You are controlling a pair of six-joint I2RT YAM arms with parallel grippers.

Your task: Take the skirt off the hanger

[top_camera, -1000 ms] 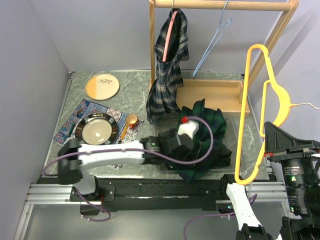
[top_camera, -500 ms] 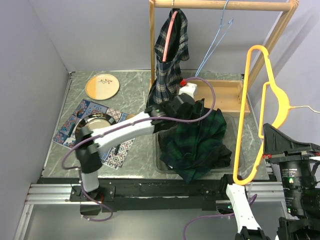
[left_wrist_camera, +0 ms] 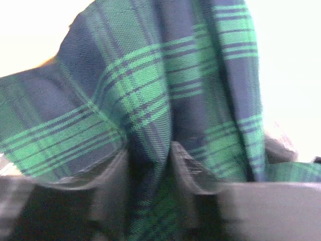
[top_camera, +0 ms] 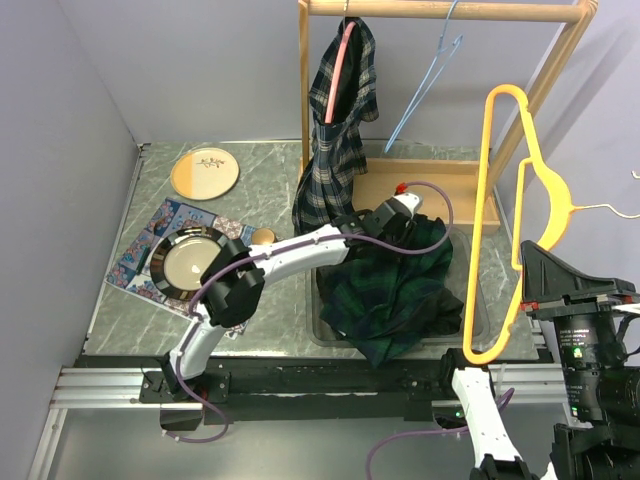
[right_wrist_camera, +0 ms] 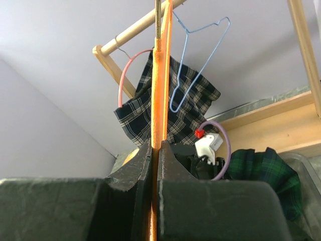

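Note:
The emptied orange hanger needs to go outward next in my right gripper, to the rack's bare rod (top_camera: pixel 528 12) beside the blue wire hanger. My right gripper should hook it there and let go.
The dark green plaid skirt (top_camera: pixel 400 290) lies heaped in a clear bin (top_camera: pixel 316 300), apart from the orange hanger (top_camera: pixel 484 210). My left gripper (top_camera: pixel 420 224) reaches over the far edge of the heap. In the left wrist view it (left_wrist_camera: pixel 149 161) is shut on a fold of the skirt (left_wrist_camera: pixel 150 90), with cloth bunched between the fingers (left_wrist_camera: pixel 184 161). My right gripper (top_camera: pixel 530 285) holds the bare orange hanger upright at the right of the table. In the right wrist view it (right_wrist_camera: pixel 156 150) is shut on the hanger's bar (right_wrist_camera: pixel 161 75).
A wooden rack (top_camera: pixel 440 10) stands at the back with a dark checked garment (top_camera: pixel 335 150) on a pink hanger and a blue wire hanger (top_camera: pixel 425 85). At the left lie two plates (top_camera: pixel 205 172) (top_camera: pixel 193 260), a patterned cloth (top_camera: pixel 150 235) and a small cup (top_camera: pixel 263 237).
My left arm swung from the bin's near side to the middle of its far edge, and its jaws closed on a fold of the skirt. The orange hanger shifted slightly left.

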